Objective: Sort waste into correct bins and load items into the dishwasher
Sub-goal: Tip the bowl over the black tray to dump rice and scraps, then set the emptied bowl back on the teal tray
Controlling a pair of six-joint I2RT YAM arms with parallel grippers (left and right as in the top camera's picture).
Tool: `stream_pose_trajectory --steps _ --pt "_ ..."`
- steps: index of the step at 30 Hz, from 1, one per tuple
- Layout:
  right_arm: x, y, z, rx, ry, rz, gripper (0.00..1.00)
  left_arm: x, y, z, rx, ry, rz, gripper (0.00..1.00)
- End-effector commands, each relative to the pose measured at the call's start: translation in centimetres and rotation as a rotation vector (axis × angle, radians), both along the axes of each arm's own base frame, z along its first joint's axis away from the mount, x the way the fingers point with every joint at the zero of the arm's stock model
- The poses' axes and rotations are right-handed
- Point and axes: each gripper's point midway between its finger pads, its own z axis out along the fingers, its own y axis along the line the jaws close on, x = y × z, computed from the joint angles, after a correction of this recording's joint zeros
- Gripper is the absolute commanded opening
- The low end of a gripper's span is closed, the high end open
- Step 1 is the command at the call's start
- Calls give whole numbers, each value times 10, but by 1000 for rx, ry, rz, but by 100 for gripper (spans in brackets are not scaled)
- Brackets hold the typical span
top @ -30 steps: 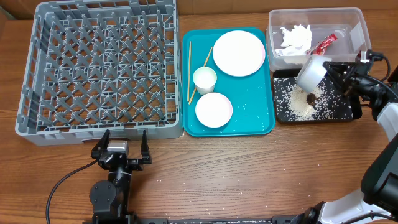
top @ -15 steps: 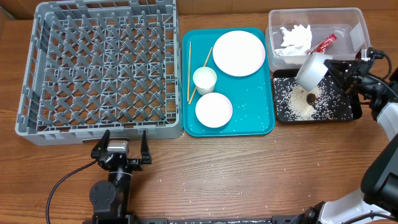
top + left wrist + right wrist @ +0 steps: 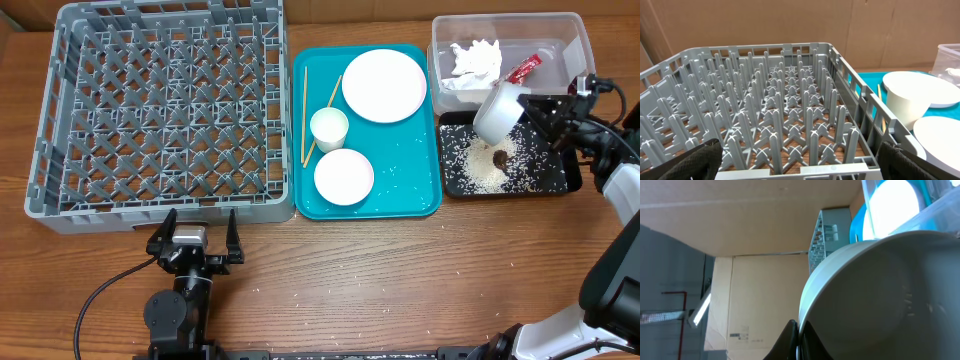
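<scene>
The rice lies in the black tray, so the robot's right gripper will turn the bowl upright over the teal tray and then lower it beside the small dish.
My right gripper is shut on the rim of the white bowl, which it holds tipped on its side above the black tray; the bowl fills the right wrist view. Rice grains and a brown scrap lie in the black tray. The napkin and red wrapper lie in the clear tub. The plate, cup, small dish and chopsticks sit on the teal tray. My left gripper is open and empty in front of the grey rack.
Loose rice grains are scattered on the teal tray and on the wooden table in front of it. Cardboard walls stand behind the rack. The cup and dish show at the right of the left wrist view.
The tipped bowl has shifted slightly up and back over the black tray. The left arm has not moved.
</scene>
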Motion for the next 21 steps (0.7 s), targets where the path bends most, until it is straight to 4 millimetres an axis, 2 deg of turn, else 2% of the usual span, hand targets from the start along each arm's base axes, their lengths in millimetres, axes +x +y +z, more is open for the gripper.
stream_pose_trajectory --steps 1,3,6,8,10,12,14,16,18,21 --pt "-5 10 8 6 -33 52 4 0 2 0 12 -4 10 100" --pt "-5 16 12 -3 -56 72 4 0 2 0 12 -4 10 100" --pt "-6 34 29 -41 -145 126 4 0 2 0 12 -4 10 100" --pt "-10 59 51 -86 -245 184 4 0 2 0 12 -4 10 100" --pt "-14 80 60 -98 -280 229 4 0 2 0 12 -4 10 100" --pt "-15 114 61 -99 -288 288 4 0 2 0 12 -4 10 100" --pt "-11 147 55 -119 -275 300 4 0 2 0 12 -4 10 100" --pt "-1 175 35 -191 -234 256 4 0 2 0 12 -4 10 100" --pt "0 181 20 -234 -198 237 4 0 2 0 12 -4 10 100" --pt "2 179 -10 -336 -117 192 4 0 2 0 12 -4 10 100"
